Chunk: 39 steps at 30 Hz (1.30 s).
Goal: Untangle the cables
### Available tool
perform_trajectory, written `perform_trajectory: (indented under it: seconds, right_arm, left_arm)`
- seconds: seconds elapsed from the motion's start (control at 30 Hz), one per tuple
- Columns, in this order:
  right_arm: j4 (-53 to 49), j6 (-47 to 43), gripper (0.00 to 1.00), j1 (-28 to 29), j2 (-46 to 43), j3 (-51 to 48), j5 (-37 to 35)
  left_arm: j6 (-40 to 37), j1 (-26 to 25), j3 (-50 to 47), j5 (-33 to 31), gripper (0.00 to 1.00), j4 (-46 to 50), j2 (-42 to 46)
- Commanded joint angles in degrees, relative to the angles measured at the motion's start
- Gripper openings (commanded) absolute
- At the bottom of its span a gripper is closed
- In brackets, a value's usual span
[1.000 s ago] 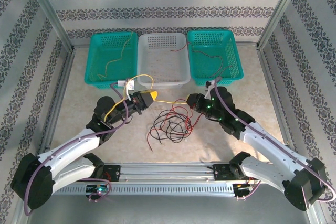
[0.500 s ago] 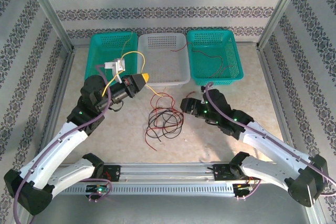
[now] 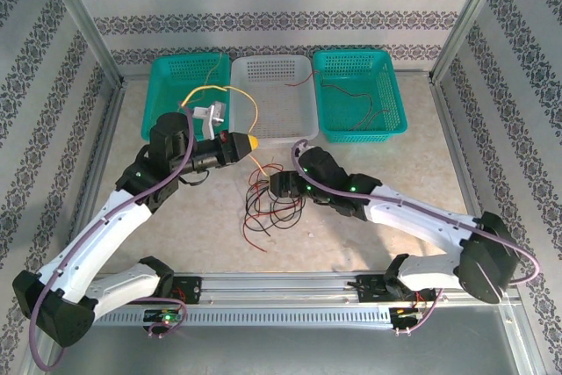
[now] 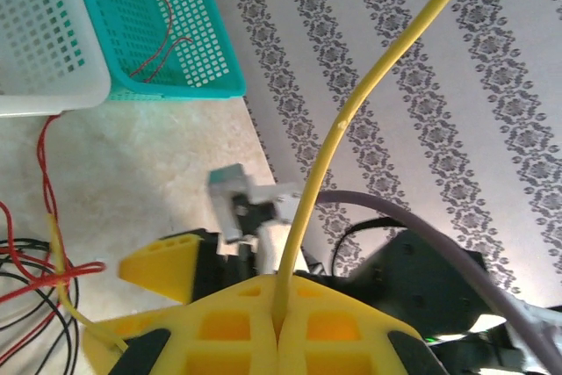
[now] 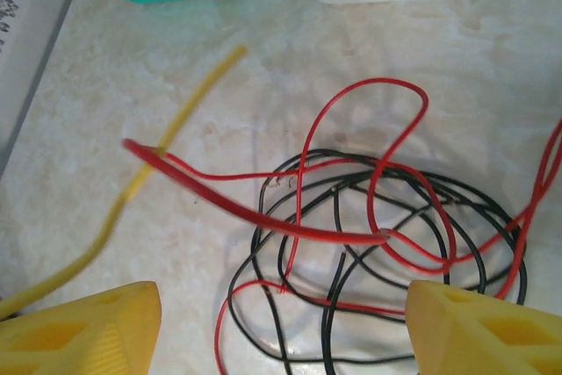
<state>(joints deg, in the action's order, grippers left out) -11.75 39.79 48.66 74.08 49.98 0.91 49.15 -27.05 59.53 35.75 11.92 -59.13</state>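
Observation:
The left gripper should next carry the yellow cable outward over the teal basket and let it go, because a similar yellow wire is already in that basket.
A tangle of red and black cables lies on the table in front of the baskets. My left gripper is raised left of it, shut on a yellow cable that arcs up and back over the arm. In the left wrist view the yellow jaws pinch that yellow cable with no gap. My right gripper hangs open just above the tangle. Its wrist view shows both yellow fingertips wide apart with the red and black loops between and beyond them, and the yellow cable trailing left.
Three baskets stand at the back: a teal one with a yellow wire, a white one with a red wire end, a teal one with red wires. Metal frame posts and patterned walls enclose the table.
My left gripper has pulled the yellow cable up. My right gripper has let go, opened, and moved left over the red and black tangle.

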Motion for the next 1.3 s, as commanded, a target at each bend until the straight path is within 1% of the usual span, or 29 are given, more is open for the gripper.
perform_trajectory:
  seconds: [0.0, 0.13, 0.23, 0.27, 0.33, 0.4, 0.5, 0.53, 0.63, 0.7, 0.77, 0.83, 0.9, 0.97, 1.03, 1.07, 1.17, 1.27]
  right_arm:
    - [3.23, -2.19, 0.73, -2.60, 2.02, 2.23, -0.81]
    - [6.42, -2.61, 0.73, -6.46, 4.61, 2.29, 0.13]
    - [7.58, -2.99, 0.69, -8.19, 8.29, 4.01, 2.77]
    - [7.72, -3.26, 0.66, -8.32, 9.46, 4.66, 2.85]
    - [8.18, -3.02, 0.50, -8.45, 11.12, 5.20, 2.91]
    - [7.98, -1.41, 0.35, -9.04, 11.96, 4.80, 3.27]
    - [10.67, 0.93, 0.23, -9.19, 10.41, 0.81, 2.38]
    - [11.38, 1.52, 0.22, -9.19, 9.74, -0.47, 2.26]
    - [11.77, 2.69, 0.22, -8.84, 7.47, -3.66, 2.13]
    - [10.95, 3.14, 0.28, -7.62, 5.51, -5.56, 0.70]
    - [9.85, 3.55, 0.30, -6.23, 3.33, -7.22, -0.72]
    - [9.01, 4.26, 0.31, -4.97, 0.99, -8.79, -1.36]
    - [8.46, 4.89, 0.31, -3.93, -1.55, -10.03, -2.06]
    - [7.84, 5.69, 0.32, -2.98, -4.17, -11.24, -2.61]
    - [7.72, 6.26, 0.32, -2.37, -6.29, -11.99, -2.55]
    - [7.58, 6.35, 0.32, -2.05, -7.23, -12.18, -2.68]
    - [6.14, 6.01, 0.33, -1.73, -9.00, -12.02, -3.27]
    - [4.76, 5.35, 0.33, -1.73, -10.13, -11.33, -3.56]
  left_arm:
    - [1.27, 1.02, 3.49, 4.48, 0.00, 3.20, -0.28]
    - [0.45, 1.63, 5.64, 6.86, 0.00, 6.87, -0.33]
    - [2.52, 2.39, 5.87, 9.52, 0.00, 5.52, -0.04]
    - [3.06, 2.75, 6.32, 10.13, 0.00, 5.40, 0.03]
    - [2.68, 3.58, 7.44, 10.79, 0.00, 6.47, 0.20]
    - [-0.14, 5.67, 9.88, 9.37, 0.00, 11.68, 0.33]
    - [-3.28, 10.63, 13.02, 8.37, 0.00, 16.61, -0.33]
    - [-4.33, 12.14, 13.83, 8.06, 0.00, 17.59, -0.92]
    - [-8.82, 16.31, 18.34, 5.31, 0.00, 21.97, -5.53]
    - [-12.15, 19.54, 22.66, 3.19, 0.00, 23.95, -10.80]
    - [-13.02, 23.58, 26.75, 2.48, 0.00, 24.27, -16.46]
    - [-12.14, 27.28, 30.36, 2.51, 0.00, 23.16, -22.53]
    - [-12.56, 30.15, 35.05, 2.72, 0.00, 23.79, -29.10]
    - [-13.05, 32.72, 41.35, -0.91, 0.00, 28.06, -36.00]
    - [-13.01, 33.81, 45.05, -4.19, 0.00, 28.70, -40.67]
    - [-13.72, 33.82, 47.64, -7.13, 0.00, 30.18, -43.26]
    - [-15.86, 33.82, 58.13, -15.83, 0.00, 38.96, -52.23]
    - [-16.79, 33.82, 64.64, -21.28, 0.00, 44.03, -59.24]
